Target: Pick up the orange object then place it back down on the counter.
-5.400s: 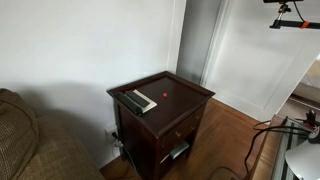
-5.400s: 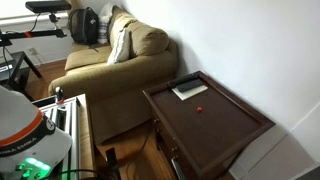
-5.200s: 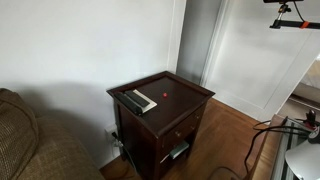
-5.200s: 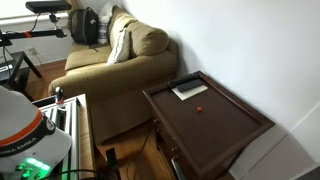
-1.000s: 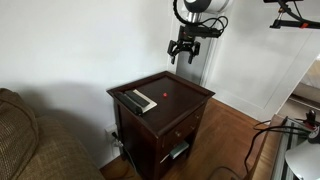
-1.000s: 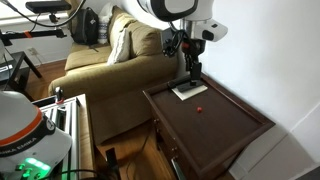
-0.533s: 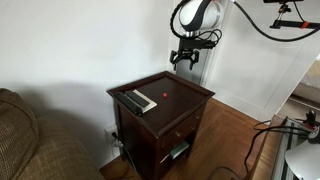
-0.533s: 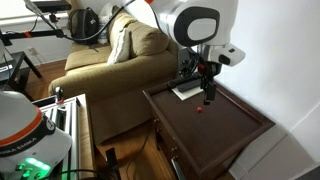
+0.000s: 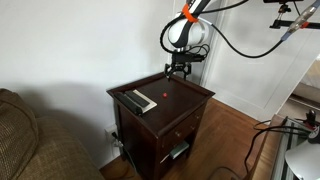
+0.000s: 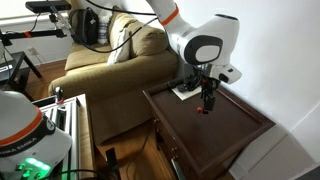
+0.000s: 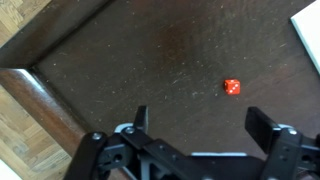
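The red-orange die [image 9: 165, 95] [image 11: 232, 87] is below the robot's open gripper and to its right in the wrist view, so the gripper will go down that way, with its fingers on both sides of the die.
The orange object [image 11: 231, 87] is a tiny red-orange die with white dots. It lies on the dark reddish-brown counter [image 11: 130, 60], a little ahead of my fingers and toward the right one. It shows as a red speck in an exterior view [image 9: 165, 97]. My gripper [image 11: 200, 125] is open and empty, with both fingers apart above the wood. In both exterior views the gripper [image 9: 180, 68] [image 10: 207, 101] hangs low over the counter [image 9: 188, 92] [image 10: 232, 125], close above the die.
Grey-and-black remote-like devices [image 9: 138, 101] [image 10: 188, 90] lie at one edge of the counter; a pale corner shows in the wrist view [image 11: 310, 40]. The raised rim [image 11: 40, 88] borders the top, with wooden floor [image 11: 20, 150] beyond. A tan couch [image 10: 120, 60] stands beside the table.
The arm has come into view and lowered from high above the table to just over the counter near the die. The die and the remotes have not moved.
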Available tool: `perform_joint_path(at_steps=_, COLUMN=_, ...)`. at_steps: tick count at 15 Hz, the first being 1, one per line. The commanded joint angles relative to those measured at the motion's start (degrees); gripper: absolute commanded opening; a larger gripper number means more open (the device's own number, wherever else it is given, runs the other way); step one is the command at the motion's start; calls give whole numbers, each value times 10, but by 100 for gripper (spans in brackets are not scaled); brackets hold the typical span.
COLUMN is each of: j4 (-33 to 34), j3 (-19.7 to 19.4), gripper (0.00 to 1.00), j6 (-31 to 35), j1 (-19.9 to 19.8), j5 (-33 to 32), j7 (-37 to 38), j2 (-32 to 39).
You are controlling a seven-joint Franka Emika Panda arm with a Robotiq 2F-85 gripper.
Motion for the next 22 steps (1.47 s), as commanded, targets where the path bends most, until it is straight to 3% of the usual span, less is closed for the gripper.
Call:
perform_joint_path(at_steps=1, j4=51, j3=12, gripper=100, j6=-26, j1=-3, j5=39, j7=-12, j2=53)
perform_joint_path(at_steps=11, j4=131, j3=30, gripper=100, j6=-39, j1=-10, j5=88, j7=-32, j2=132)
perform_joint_path(at_steps=19, j4=188, j3=32, gripper=100, j6=-99, j1=-11, j5=92, j7=-33, j2=173)
perform_joint_path(at_steps=20, j4=193, j3=32, gripper=95, j6=-105, j1=-11, j5=92, j7=-33, j2=176)
perform_joint_path(at_steps=21, j4=198, j3=32, gripper=74, j6=-107, j1=-11, j5=92, j7=-33, j2=179)
perform_joint_path(at_steps=22, j4=203, j3=31, gripper=71, j6=-109, j1=-11, j5=92, j7=-31, j2=183)
